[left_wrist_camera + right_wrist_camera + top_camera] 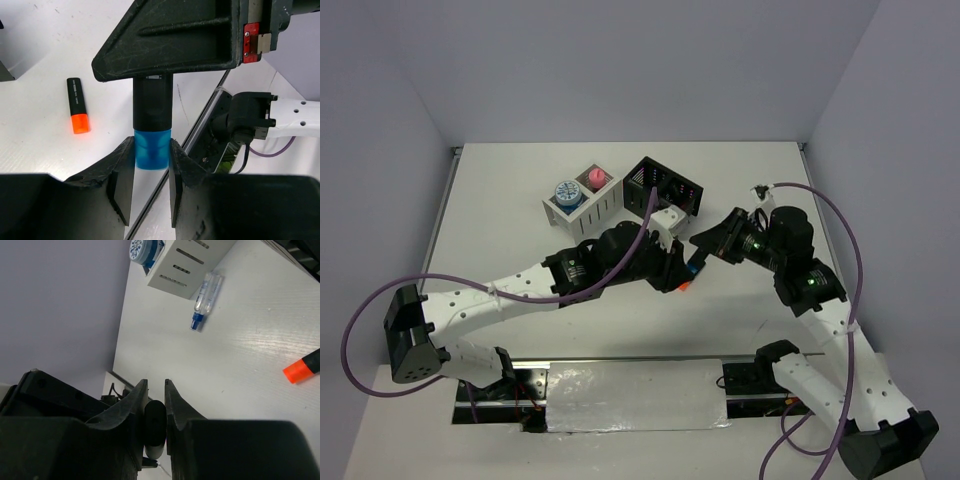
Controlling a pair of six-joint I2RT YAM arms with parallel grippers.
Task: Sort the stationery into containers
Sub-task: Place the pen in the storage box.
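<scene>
The right gripper will turn and swing the blue highlighter (152,125) outward over the black container's section farther from the white container (582,212), because that section is open at the top.
A blue highlighter (152,125) with a black body hangs between both grippers above the table. My left gripper (151,150) is shut on its blue cap. My right gripper (155,385) is shut on the black body (155,425), and one of its fingers (170,45) crosses the top of the left wrist view. From above, the two grippers meet near the table's middle, left (682,268) and right (705,245). The white container (582,212) holds a blue-and-white lidded bottle (566,193) and a pink tube (595,178). The black container (665,185) stands to its right.
An orange highlighter (77,105) lies flat on the table under the grippers, also showing as an orange highlighter (302,368) in the right wrist view. A blue-white stick (206,299) lies beside the white container's slatted wall (190,262). The table's metal front edge (200,125) runs below.
</scene>
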